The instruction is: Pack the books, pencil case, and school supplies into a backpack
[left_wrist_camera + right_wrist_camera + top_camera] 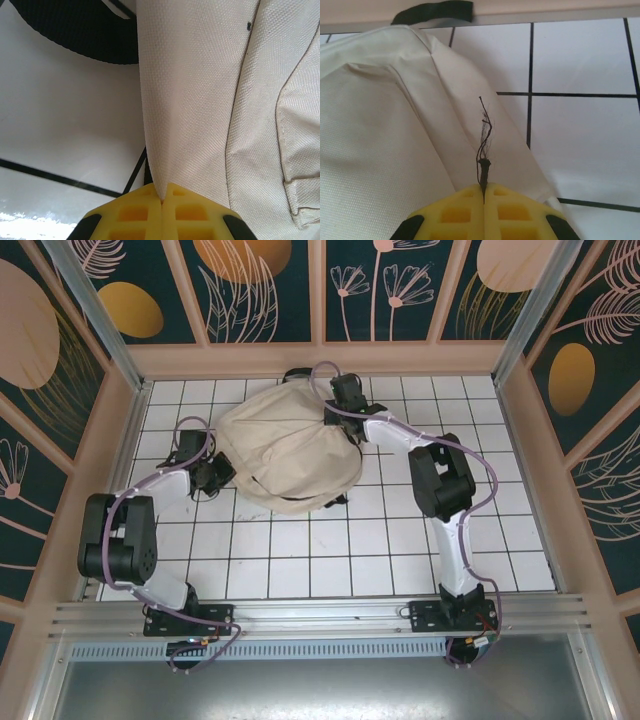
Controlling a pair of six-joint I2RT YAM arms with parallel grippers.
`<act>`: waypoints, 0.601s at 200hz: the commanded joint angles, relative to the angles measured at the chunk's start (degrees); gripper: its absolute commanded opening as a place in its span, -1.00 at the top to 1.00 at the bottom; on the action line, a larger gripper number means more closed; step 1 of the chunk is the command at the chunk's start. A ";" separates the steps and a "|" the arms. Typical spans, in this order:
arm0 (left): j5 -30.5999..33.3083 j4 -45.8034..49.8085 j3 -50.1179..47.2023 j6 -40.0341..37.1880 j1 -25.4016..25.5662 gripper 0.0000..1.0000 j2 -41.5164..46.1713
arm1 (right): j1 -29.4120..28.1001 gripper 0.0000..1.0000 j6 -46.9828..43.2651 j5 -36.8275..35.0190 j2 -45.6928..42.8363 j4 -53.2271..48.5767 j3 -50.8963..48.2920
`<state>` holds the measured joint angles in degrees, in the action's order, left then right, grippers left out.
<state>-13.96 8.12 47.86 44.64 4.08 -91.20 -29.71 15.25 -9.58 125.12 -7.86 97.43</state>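
Note:
Next, my right gripper draws the zip pull it holds toward open tiles beside it, away from the left gripper, and releases it, since the backpack point(285, 450) lies off-centre.
The cream-beige backpack point(285, 450) lies slumped on the white tiled table. My left gripper point(222, 472) is at its left edge. In the left wrist view the yellow jaws point(162, 200) are shut on a fold of the backpack fabric point(210, 100). My right gripper point(340, 390) is at the backpack's far right corner. In the right wrist view its jaws point(484, 197) are shut on a thin dark frayed cord point(484, 135) lying against the backpack cloth point(380, 150). The books, pencil case and school supplies are hidden or out of view.
A black strap point(75, 30) lies on the tiles beside the left gripper, and another strap loop point(435, 11) lies by the back wall point(320, 358). Wooden-framed walls close the table on three sides. White tiles point(330, 555) stretch in front of the backpack.

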 commanded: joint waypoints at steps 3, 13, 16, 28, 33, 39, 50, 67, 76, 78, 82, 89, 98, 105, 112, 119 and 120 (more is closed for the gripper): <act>0.44 1.19 4.01 -2.52 -1.03 1.00 -2.84 | 3.96 1.00 4.35 -9.49 -2.32 -3.51 -1.07; -1.14 0.17 5.75 -3.49 -0.69 1.00 -4.03 | 4.13 1.00 6.00 -10.76 -4.32 -3.97 -3.67; -1.80 -0.15 6.48 -3.85 -0.47 1.00 -4.45 | 4.20 1.00 6.59 -11.12 -4.88 -4.19 -4.35; -3.19 -0.47 9.14 -4.66 0.42 1.00 -6.26 | 4.61 1.00 9.18 -12.64 -7.23 -5.01 -7.51; -3.53 -0.56 10.49 -4.95 0.85 1.00 -6.62 | 4.86 1.00 9.97 -12.80 -8.42 -4.81 -9.04; -4.12 -0.56 11.73 -5.24 1.33 1.00 -8.61 | 5.13 1.00 11.04 -12.76 -9.70 -4.49 -10.84; -4.49 -0.65 13.91 -5.40 1.94 1.00 -10.46 | 5.39 1.00 12.52 -12.49 -11.78 -4.04 -13.63; -4.46 -0.74 16.32 -5.12 2.11 1.00 -12.68 | 5.45 1.00 13.06 -10.24 -14.39 -1.87 -17.23; -4.13 -0.61 17.42 -5.09 2.16 0.92 -13.31 | 5.37 0.99 12.76 -8.40 -15.47 -0.24 -18.82; -4.10 -0.57 17.62 -5.05 2.14 0.86 -13.41 | 5.37 0.98 12.65 -7.98 -15.68 0.08 -18.98; -3.71 -0.44 18.08 -5.06 2.10 0.74 -13.51 | 5.32 0.95 12.50 -7.09 -16.20 0.70 -19.56; -3.16 0.11 18.97 -5.17 2.12 0.54 -13.71 | 5.36 0.87 12.21 -5.65 -16.97 1.51 -20.02; -2.20 1.06 20.39 -5.37 2.16 0.28 -13.67 | 5.35 0.69 11.81 -4.19 -18.09 2.02 -20.25; -0.98 2.03 21.24 -5.57 2.14 0.07 -13.42 | 5.27 0.53 11.24 -3.31 -19.48 2.57 -20.32; 0.58 3.33 22.18 -5.72 2.09 -0.11 -12.88 | 5.16 0.34 10.54 -2.66 -21.15 3.57 -20.82; 2.48 4.45 22.85 -6.01 2.11 -0.26 -12.10 | 5.17 0.15 9.97 -2.16 -23.04 4.82 -21.54; 2.81 4.63 22.96 -6.08 2.09 -0.27 -12.00 | 5.14 0.12 9.89 -2.18 -23.36 5.02 -21.69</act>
<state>-17.93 8.56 65.69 39.90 6.61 -104.73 -25.23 26.39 -14.24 109.86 -7.44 78.15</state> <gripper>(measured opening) 0.266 0.106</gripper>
